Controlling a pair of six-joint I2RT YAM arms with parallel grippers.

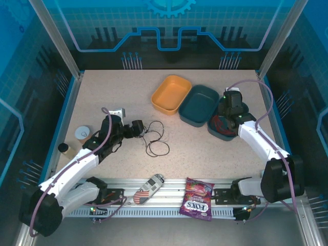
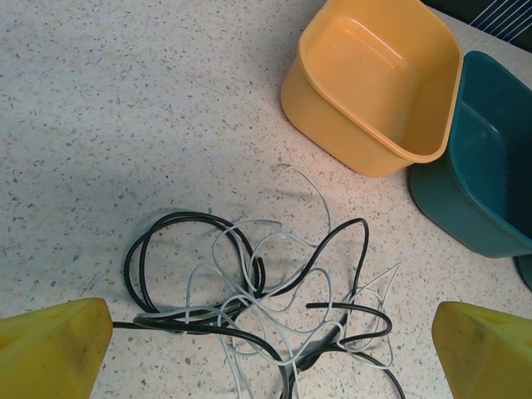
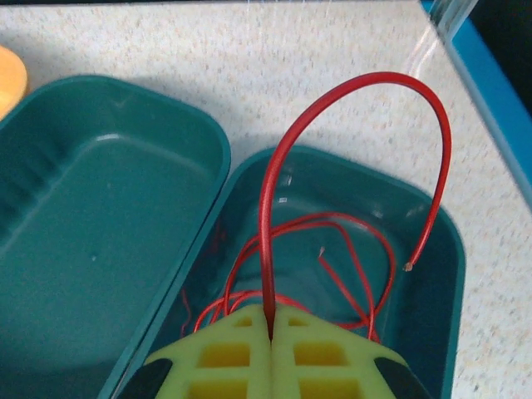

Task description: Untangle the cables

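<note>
My right gripper goes down into the dark teal bin below it next and releases the red cable [image 3: 274, 216] there, since the cable's other loops already rest inside.
A black cable [image 2: 249, 287] and a white cable [image 2: 283, 249] lie knotted together on the speckled table [image 1: 102, 92], seen from above as thin loops [image 1: 156, 141]. My left gripper [image 2: 270, 349] stands open just short of this tangle, its yellow fingers [image 2: 50, 349] wide apart. The red cable [image 3: 274, 216] loops inside a dark teal bin [image 3: 432, 316], with one end arching up over the rim. My right gripper [image 3: 272, 328] is shut on the red cable above that bin [image 1: 218, 128].
An orange bin [image 1: 171, 94] and a second teal bin [image 1: 199, 105] sit at the back middle. A paper cup [image 1: 82, 134] and a small dark object [image 1: 63, 148] stand at the left. A remote [image 1: 148, 188] and a candy bag [image 1: 197, 199] lie on the front rail.
</note>
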